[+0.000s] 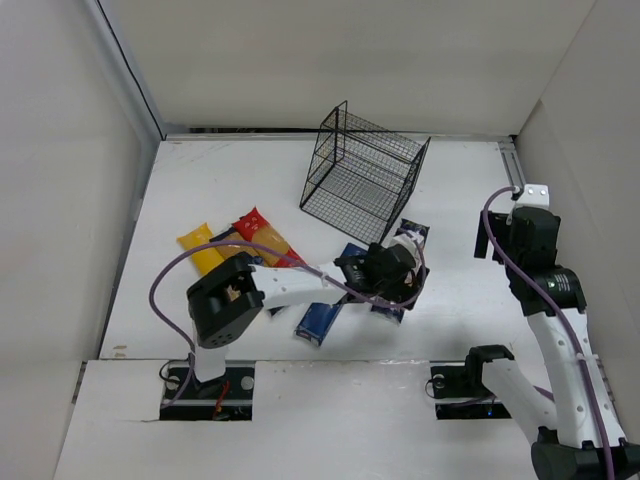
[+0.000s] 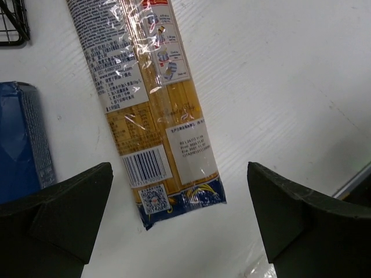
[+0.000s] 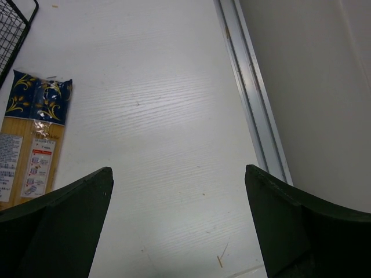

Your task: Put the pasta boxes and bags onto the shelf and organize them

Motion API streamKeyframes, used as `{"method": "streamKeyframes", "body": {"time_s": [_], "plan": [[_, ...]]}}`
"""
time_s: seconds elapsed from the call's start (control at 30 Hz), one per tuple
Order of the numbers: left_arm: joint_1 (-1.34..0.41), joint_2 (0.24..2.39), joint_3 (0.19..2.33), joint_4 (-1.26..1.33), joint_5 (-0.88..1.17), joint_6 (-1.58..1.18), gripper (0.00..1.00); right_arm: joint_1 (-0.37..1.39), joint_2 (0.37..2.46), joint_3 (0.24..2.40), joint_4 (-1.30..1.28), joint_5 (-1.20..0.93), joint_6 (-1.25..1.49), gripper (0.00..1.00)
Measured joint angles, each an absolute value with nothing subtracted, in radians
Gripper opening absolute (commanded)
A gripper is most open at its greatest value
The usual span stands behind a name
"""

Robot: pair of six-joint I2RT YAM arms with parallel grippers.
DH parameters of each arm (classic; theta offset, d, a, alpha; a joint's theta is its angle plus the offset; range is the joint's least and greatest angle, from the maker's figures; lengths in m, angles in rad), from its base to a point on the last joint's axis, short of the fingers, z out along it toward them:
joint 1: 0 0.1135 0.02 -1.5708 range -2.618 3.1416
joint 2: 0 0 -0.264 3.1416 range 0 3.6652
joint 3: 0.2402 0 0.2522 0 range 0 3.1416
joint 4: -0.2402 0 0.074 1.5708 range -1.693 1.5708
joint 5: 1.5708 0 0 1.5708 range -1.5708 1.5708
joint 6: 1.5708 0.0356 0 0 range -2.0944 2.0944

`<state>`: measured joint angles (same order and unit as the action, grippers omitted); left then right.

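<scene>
The left gripper moves down and outward along the spaghetti bag onto the printed part past the barcode (image 2: 152, 109) next, since its open fingers already are on either side of the bag's barcode end.
The long clear spaghetti bag (image 2: 152, 104) lies flat on the table, its barcode end between my open fingers. My left gripper (image 2: 179, 191) hovers above that end, open and empty. In the top view it (image 1: 393, 266) covers most of the bag (image 1: 410, 236), just in front of the black wire shelf (image 1: 365, 175). A dark blue box (image 2: 20, 145) lies left of the bag. My left arm crosses over it in the top view. Yellow bags (image 1: 200, 248) and a red-labelled bag (image 1: 256, 226) lie at the left. My right gripper (image 3: 178, 202) is open and empty over bare table.
A metal rail (image 3: 250, 87) runs along the right wall beside my right gripper (image 1: 510, 235). The shelf's corner (image 2: 11, 23) shows at the top left of the left wrist view. The spaghetti bag's far end (image 3: 36, 133) shows in the right wrist view.
</scene>
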<state>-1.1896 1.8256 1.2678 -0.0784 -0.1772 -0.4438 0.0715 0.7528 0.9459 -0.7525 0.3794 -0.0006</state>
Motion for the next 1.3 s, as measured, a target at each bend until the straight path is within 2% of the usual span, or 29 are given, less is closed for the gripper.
{"method": "streamKeyframes", "body": {"time_s": [0.27,0.8,0.83,0.9,0.97,1.0,1.13,1.3], "plan": [[-1.188,1.995,1.419,-0.137,-0.247,-0.442,1.0,0.072,0.781,0.949,-0.759,0.383,-0.004,0.99],[-1.137,2.114,1.492,-0.132,-0.208,-0.421,1.0,0.072,0.765,0.949,-0.747,0.358,-0.022,0.99],[-1.137,2.126,1.509,-0.134,-0.209,-0.415,0.96,0.072,0.765,0.949,-0.747,0.358,-0.022,0.99],[-1.137,2.145,1.539,-0.143,-0.213,-0.404,0.77,0.072,0.765,0.949,-0.747,0.359,-0.022,0.99],[-1.136,2.158,1.556,-0.148,-0.22,-0.4,0.4,0.072,0.765,0.949,-0.747,0.36,-0.022,0.99],[-1.135,2.162,1.563,-0.15,-0.22,-0.403,0.02,0.072,0.765,0.949,-0.747,0.36,-0.022,0.99],[-1.139,2.144,1.578,-0.142,-0.226,-0.406,0.0,0.072,0.746,0.949,-0.747,0.368,-0.022,0.99],[-1.176,2.071,1.479,-0.13,-0.282,-0.347,0.0,0.071,0.69,0.949,-0.745,0.381,-0.021,0.99]]}}
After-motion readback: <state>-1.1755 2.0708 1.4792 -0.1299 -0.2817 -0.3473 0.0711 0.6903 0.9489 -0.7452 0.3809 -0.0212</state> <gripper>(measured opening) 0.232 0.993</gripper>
